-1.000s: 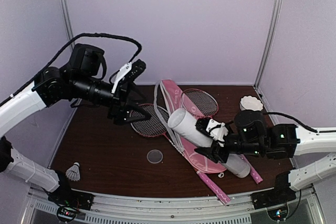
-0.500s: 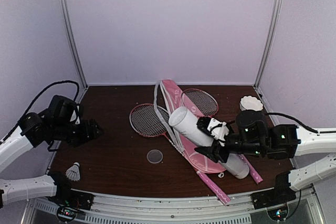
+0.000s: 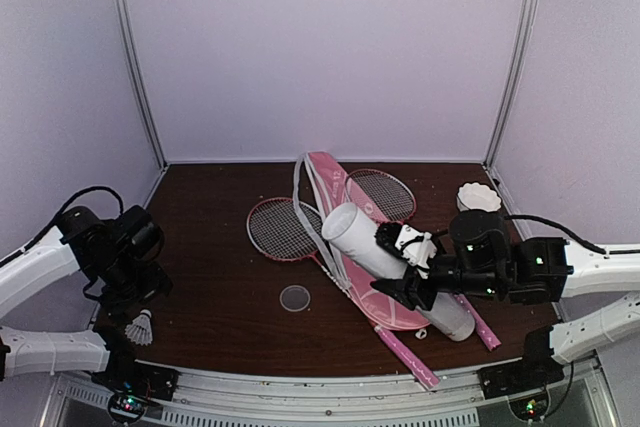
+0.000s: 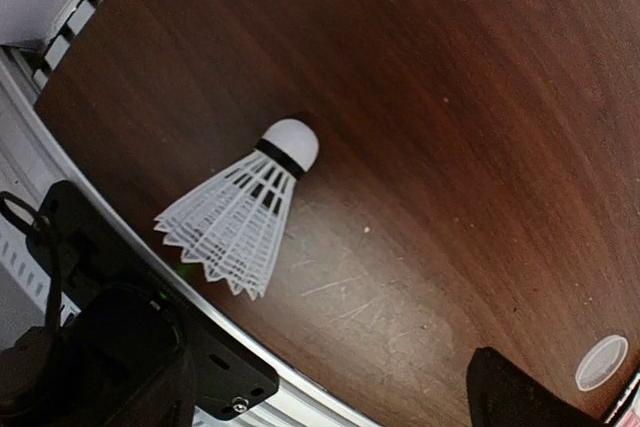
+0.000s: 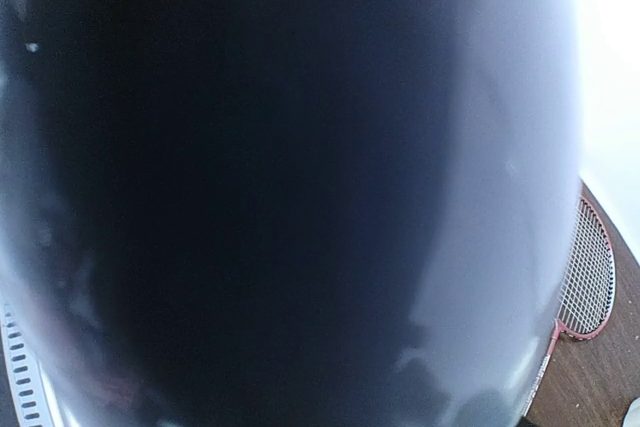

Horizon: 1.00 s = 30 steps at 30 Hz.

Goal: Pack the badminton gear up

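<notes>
My left gripper moves down next until its fingers sit astride the plastic skirt point(image 3: 140, 329) point(image 4: 234, 225) and close, since the white plastic shuttlecock lies below, cork pointing away from them.
One white plastic shuttlecock point(image 3: 143, 327) lies at the front left of the table; in the left wrist view it point(image 4: 250, 212) lies on its side, cork pointing up-right. My left gripper point(image 3: 136, 299) hangs just above it, open and empty, one fingertip point(image 4: 520, 392) low in that view. My right gripper point(image 3: 412, 275) is shut on the long white tube point(image 3: 375, 247) and holds it tilted, open end up-left; the tube point(image 5: 300, 187) fills the right wrist view. Two red-framed racquets point(image 3: 283, 230) point(image 3: 383, 194) and the pink cover point(image 3: 325, 182) lie beneath. The other shuttlecocks are not visible.
A small clear round lid point(image 3: 295, 297) lies at front centre, also in the left wrist view point(image 4: 603, 362). A small round white scalloped object point(image 3: 478, 196) sits at the right back. Pink racquet handles point(image 3: 410, 355) reach toward the front edge. The left arm's base mount point(image 4: 150, 347) sits by the shuttlecock.
My left arm has swung from high over the racquets down to the front left, just above the shuttlecock. The right arm and tube have not moved.
</notes>
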Motion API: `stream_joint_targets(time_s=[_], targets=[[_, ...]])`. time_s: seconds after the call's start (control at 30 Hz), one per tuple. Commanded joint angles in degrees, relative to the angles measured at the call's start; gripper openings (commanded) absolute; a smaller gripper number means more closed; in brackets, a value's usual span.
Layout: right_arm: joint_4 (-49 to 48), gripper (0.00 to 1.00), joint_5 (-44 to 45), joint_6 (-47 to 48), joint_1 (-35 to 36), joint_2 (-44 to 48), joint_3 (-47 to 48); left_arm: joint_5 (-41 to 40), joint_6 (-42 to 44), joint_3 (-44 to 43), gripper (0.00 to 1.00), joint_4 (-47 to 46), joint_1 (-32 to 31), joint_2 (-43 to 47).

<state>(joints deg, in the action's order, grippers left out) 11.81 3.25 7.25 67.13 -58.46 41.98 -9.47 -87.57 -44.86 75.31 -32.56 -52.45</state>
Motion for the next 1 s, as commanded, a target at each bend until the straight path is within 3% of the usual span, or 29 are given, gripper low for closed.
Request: stream_joint_targets(time_s=[0.0,0.3,0.47,0.6,0.97], targets=[[-1.89,0.37,1.49,-0.46,-0.16,1.67,-0.29,-2.22,-5.42,0.24,0.98,5.32,1.06,0.41],[-1.43,0.37,2.02,-0.3,-0.25,1.79,-0.13,0.16,-4.72,5.73,0.94,-3.14,4.34,-1.13],[-1.14,0.37,2.11,-0.24,-0.24,1.62,0.05,0.11,-2.67,8.37,0.85,-9.05,6.33,-3.54],[-0.77,0.37,2.46,-0.15,-0.25,1.61,0.04,-1.55,-2.09,9.77,0.73,-12.02,7.9,-4.46],[-0.35,0.37,2.4,-0.12,-0.24,0.84,0.4,-6.51,0.72,13.0,0.24,-19.11,12.01,-8.61]])
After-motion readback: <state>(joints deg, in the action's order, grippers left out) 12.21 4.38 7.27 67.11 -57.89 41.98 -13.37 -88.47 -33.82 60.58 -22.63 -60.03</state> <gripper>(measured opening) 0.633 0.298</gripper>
